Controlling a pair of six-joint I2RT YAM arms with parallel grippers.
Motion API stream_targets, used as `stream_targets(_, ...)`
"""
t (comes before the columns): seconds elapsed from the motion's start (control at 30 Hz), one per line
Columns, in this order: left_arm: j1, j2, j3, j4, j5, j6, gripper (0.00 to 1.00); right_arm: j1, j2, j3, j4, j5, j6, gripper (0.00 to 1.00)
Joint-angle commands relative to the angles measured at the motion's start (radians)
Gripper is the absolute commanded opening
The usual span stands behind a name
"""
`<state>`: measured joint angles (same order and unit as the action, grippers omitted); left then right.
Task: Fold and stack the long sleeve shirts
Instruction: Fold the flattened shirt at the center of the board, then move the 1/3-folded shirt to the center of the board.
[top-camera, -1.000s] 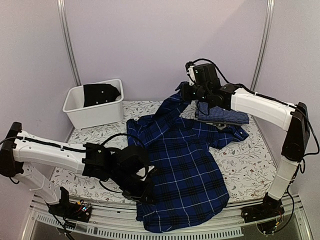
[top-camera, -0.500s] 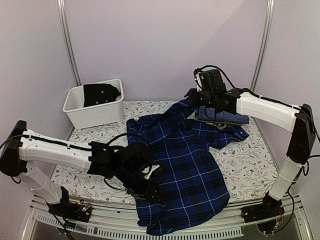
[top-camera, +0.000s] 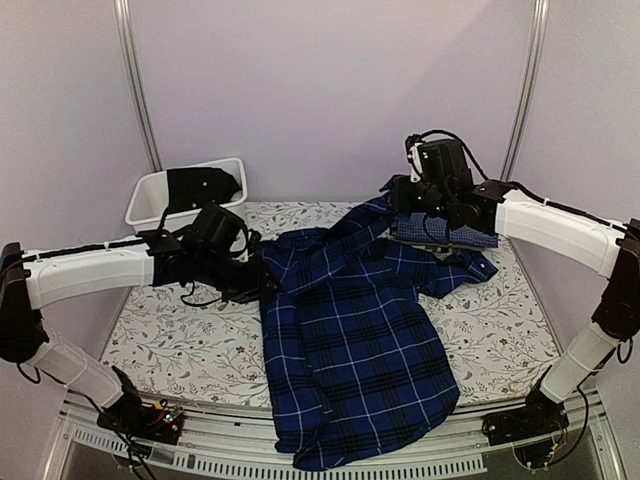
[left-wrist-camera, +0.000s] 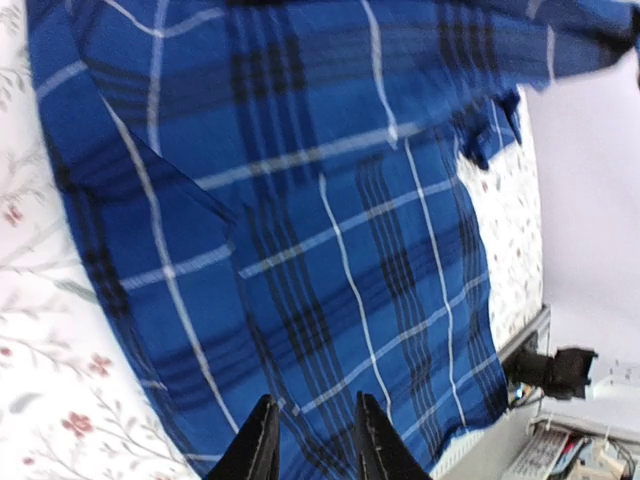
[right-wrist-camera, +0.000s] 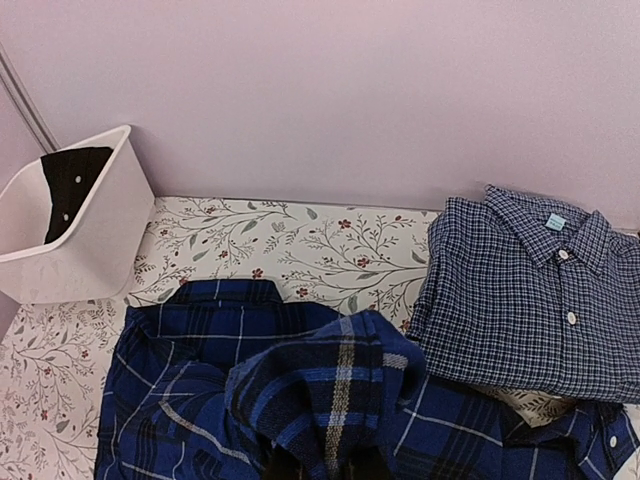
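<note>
My right gripper should next move the fold down and back over the plaid shirt's body (top-camera: 362, 305) (right-wrist-camera: 436, 430).
The large navy and royal-blue plaid shirt (top-camera: 355, 340) lies spread over the middle of the table, its hem hanging over the front edge. It fills the left wrist view (left-wrist-camera: 330, 200). My left gripper (top-camera: 258, 278) hovers at the shirt's left edge, its jaws open (left-wrist-camera: 315, 450) with nothing between them. My right gripper (top-camera: 395, 205) is shut on a bunched fold of the plaid shirt (right-wrist-camera: 340, 390) and holds it raised at the back; its fingers are hidden under the cloth. The lighter blue fine-checked shirt (top-camera: 450, 232) lies folded at the back right (right-wrist-camera: 520, 300), partly under the right arm.
A white bin (top-camera: 140, 205) holding a black cloth (top-camera: 200, 185) stands at the back left; it also shows in the right wrist view (right-wrist-camera: 100, 230). The table has a floral cover (top-camera: 180, 340). Purple walls and metal posts enclose the space.
My left arm has left the shirt's lower left hem and swung up and back to its left edge. My right gripper has moved slightly right with its fold. The shirt's left side lies flatter.
</note>
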<state>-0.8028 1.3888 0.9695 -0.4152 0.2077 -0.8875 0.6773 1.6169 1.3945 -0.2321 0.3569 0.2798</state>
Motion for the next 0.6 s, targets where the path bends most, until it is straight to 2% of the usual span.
stream_targets(0.0, 0.15, 0.074, 0.014, 0.074, -0.044, 0.086, 0.24, -0.008, -0.067, -0.047, 0.042, -0.024, 0.059, 0.0)
stream_targets(0.27, 0.281, 0.375, 0.207, 0.14, 0.048, 0.188, 0.14, -0.008, -0.095, -0.103, 0.047, -0.002, 0.092, 0.0)
stream_targets(0.4, 0.306, 0.474, 0.272, 0.155, 0.066, 0.198, 0.13, -0.023, -0.078, -0.081, 0.012, 0.058, 0.072, 0.0)
stream_targets(0.57, 0.332, 0.591, 0.347, 0.142, 0.067, 0.221, 0.11, -0.064, -0.047, -0.081, -0.009, 0.044, 0.091, 0.0)
